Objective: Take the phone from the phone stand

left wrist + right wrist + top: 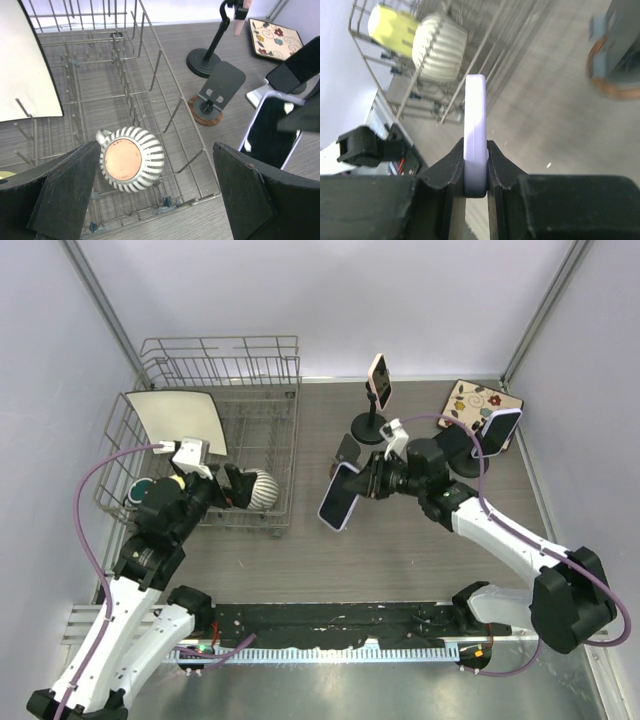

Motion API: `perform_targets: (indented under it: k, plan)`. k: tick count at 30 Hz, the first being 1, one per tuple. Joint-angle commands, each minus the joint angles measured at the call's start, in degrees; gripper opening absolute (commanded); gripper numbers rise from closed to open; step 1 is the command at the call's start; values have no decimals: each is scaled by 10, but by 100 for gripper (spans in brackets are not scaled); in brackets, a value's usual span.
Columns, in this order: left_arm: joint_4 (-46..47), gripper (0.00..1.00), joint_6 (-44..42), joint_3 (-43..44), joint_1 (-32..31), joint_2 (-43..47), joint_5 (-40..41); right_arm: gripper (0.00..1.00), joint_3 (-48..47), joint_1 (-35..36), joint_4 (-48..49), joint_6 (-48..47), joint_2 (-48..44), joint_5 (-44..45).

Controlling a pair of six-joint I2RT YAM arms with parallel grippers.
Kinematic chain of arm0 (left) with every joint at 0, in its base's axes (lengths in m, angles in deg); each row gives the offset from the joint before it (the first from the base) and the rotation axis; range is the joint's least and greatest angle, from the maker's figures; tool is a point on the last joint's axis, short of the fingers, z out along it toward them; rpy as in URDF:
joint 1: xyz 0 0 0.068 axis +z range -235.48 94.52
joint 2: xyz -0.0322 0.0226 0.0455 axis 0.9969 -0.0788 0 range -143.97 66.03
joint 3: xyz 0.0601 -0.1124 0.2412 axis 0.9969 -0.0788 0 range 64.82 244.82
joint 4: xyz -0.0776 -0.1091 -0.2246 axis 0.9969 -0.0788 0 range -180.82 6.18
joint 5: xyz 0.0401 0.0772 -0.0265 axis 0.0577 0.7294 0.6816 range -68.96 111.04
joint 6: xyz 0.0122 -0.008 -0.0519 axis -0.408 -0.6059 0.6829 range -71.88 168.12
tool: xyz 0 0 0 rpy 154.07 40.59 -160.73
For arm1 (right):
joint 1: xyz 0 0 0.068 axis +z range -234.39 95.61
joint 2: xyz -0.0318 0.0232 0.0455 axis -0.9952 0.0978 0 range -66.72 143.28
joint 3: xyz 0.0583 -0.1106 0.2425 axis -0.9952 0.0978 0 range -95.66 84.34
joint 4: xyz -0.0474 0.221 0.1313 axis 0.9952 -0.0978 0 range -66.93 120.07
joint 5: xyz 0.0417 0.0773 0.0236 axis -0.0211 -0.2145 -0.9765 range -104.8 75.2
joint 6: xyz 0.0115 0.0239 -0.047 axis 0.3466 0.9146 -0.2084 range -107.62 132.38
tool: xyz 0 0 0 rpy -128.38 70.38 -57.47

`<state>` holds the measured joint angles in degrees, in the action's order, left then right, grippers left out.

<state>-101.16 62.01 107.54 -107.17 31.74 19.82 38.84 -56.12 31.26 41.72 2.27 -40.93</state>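
My right gripper should descend and move left in the top view toward the bare tabletop beside the rack and release the phone.
My right gripper (365, 483) is shut on a lavender phone (339, 497) and holds it tilted above the table, clear of any stand. In the right wrist view the phone's edge (475, 125) is pinched between both fingers (449, 167). The empty dark phone stand (347, 451) with a round wooden base stands just behind the phone; it also shows in the left wrist view (218, 92) and blurred in the right wrist view (615, 55). My left gripper (240, 487) is open and empty above the dish rack (292, 455).
A striped cup (131, 159) lies in the rack, with a white board (178, 420) leaning inside it. A pink phone on a tall stand (378, 381) is at the back. Another lavender phone (497, 432) sits on a stand at right, by a floral coaster (470, 400).
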Motion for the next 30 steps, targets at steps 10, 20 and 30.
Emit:
perform_targets:
  k: [10,20,30]
  plan:
    - [32,100,-11,-5,-3,26,38,1,67,118,324,211,167,-16]
    - [32,100,-11,-7,-3,26,36,1,40,120,299,216,269,-35]
    - [33,100,-10,-7,-6,20,31,20,-14,120,104,107,265,53]
